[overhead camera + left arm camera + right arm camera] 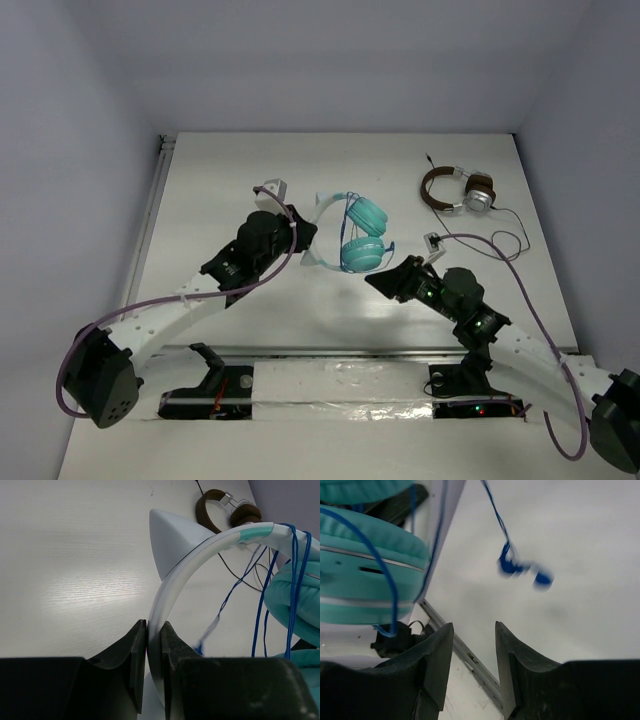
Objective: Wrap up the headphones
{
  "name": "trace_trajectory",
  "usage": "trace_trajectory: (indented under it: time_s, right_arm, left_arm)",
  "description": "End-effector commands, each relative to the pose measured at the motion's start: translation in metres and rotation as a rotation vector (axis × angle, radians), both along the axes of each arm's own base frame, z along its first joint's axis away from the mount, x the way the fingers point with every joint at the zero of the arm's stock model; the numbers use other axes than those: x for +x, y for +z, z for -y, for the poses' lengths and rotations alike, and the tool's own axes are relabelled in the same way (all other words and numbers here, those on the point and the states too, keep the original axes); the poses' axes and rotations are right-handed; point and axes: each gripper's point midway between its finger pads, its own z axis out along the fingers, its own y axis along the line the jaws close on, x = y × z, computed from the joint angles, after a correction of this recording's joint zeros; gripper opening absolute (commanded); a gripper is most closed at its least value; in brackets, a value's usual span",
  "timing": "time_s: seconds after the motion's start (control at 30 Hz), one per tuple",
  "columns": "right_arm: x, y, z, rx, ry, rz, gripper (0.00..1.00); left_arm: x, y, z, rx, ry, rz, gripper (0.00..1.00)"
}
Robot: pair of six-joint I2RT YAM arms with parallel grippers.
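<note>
My left gripper lowers the headphones to the bare tabletop below and releases the headband (pixel 200 555) next, since the cable already loops over headband and ear cups.
The teal headphones (pixel 362 236) hang between the arms, ear cups together. My left gripper (pixel 303 236) is shut on their pale headband (pixel 200 555), pinched between the pads at the bottom of the left wrist view. The dark blue cable (pixel 262 610) runs in several strands over the headband and the teal ear cup (pixel 295 600). My right gripper (pixel 385 281) is open and empty just right of and below the cups. In the right wrist view a cup (pixel 365 570) is at upper left, and the cable's plug end (pixel 522 570) dangles, blurred, above the jaws.
Brown-banded headphones with silver cups (pixel 455 190) lie at the back right, with a thin dark cable trailing toward the right edge. They also show in the left wrist view (pixel 220 507). A metal rail (pixel 400 352) runs along the table's near edge.
</note>
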Motion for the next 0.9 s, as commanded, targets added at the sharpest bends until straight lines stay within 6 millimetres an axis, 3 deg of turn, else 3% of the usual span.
trace_trajectory:
  time_s: [0.0,0.1,0.27,0.37,0.5,0.63,0.7,0.8,0.83,0.87]
  right_arm:
    - [0.008,-0.030,0.021,-0.074,-0.136,-0.122,0.45]
    - [0.010,-0.042,0.038,-0.096,-0.225,-0.164,0.49]
    - [0.013,-0.040,0.067,-0.113,-0.366,-0.182,0.61]
    - [0.014,-0.032,0.077,-0.091,-0.416,-0.176,0.61]
    - [0.013,-0.022,0.098,-0.072,-0.505,-0.152,0.57]
    - [0.011,-0.003,0.111,0.001,-0.556,-0.104,0.54]
    - [0.013,0.001,0.117,0.008,-0.582,-0.090,0.54]
    - [0.016,0.007,0.120,-0.006,-0.601,-0.058,0.53]
    - [0.018,0.004,0.119,-0.027,-0.603,-0.060,0.53]
    - [0.020,0.003,0.119,-0.038,-0.606,-0.061,0.53]
  left_arm:
    - [0.006,0.041,0.011,-0.160,0.031,0.105,0.00]
    - [0.001,0.031,0.017,-0.132,0.012,0.101,0.00]
    - [0.000,0.024,0.017,-0.108,0.040,0.097,0.00]
    - [0.001,0.017,0.024,-0.106,0.015,0.082,0.00]
    - [-0.014,0.016,0.044,-0.089,-0.049,0.079,0.00]
    - [-0.020,0.010,0.047,-0.068,-0.059,0.065,0.00]
    - [-0.018,-0.002,0.045,-0.049,-0.040,0.035,0.00]
    - [-0.007,-0.035,0.042,0.023,0.025,-0.011,0.00]
    - [0.001,-0.055,0.041,0.064,0.046,-0.039,0.00]
    - [0.005,-0.060,0.045,0.061,0.052,-0.040,0.00]
